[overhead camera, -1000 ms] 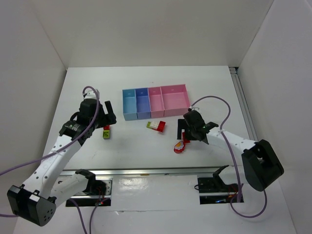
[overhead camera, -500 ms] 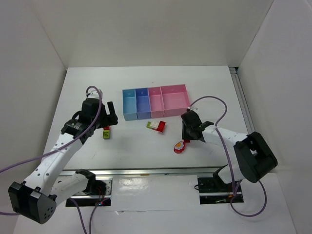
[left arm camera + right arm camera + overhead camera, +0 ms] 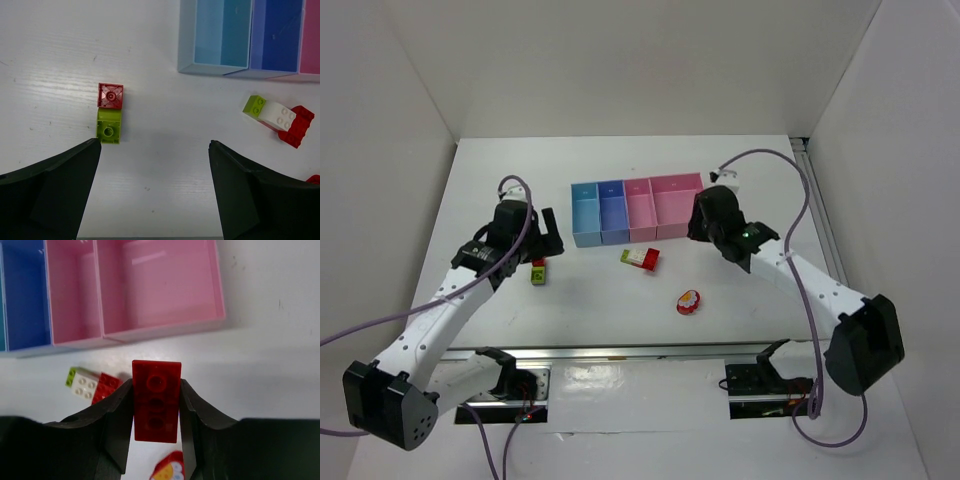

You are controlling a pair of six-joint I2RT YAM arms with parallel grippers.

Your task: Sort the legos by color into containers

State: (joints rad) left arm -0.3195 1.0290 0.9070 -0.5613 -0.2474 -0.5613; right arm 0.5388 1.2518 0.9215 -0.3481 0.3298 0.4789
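Note:
My right gripper moves outward over the wide pink bin's near rim next and releases the flat red lego (image 3: 156,390), since the wide pink bin's middle (image 3: 162,279) lies outward of it.
The containers (image 3: 638,232) stand in a row at mid-table: light blue, darker blue, pink and a wider pink bin (image 3: 160,322). My right gripper (image 3: 156,405) is shut on a flat red lego (image 3: 156,390), hovering just in front of the wide pink bin's right corner (image 3: 705,222). My left gripper (image 3: 155,145) is open above bare table. A red lego (image 3: 110,95) touches a yellow-green one (image 3: 109,126) by its left finger. A green, white and red cluster (image 3: 277,117) lies in front of the bins.
A round red, yellow and white piece (image 3: 689,302) lies on the table toward the near right. A metal rail (image 3: 620,350) runs along the near edge. White walls close in the left, back and right sides.
My right gripper closed on the flat red lego beside the round piece, lifted it and carried it back toward the wide pink bin. My left gripper stayed open.

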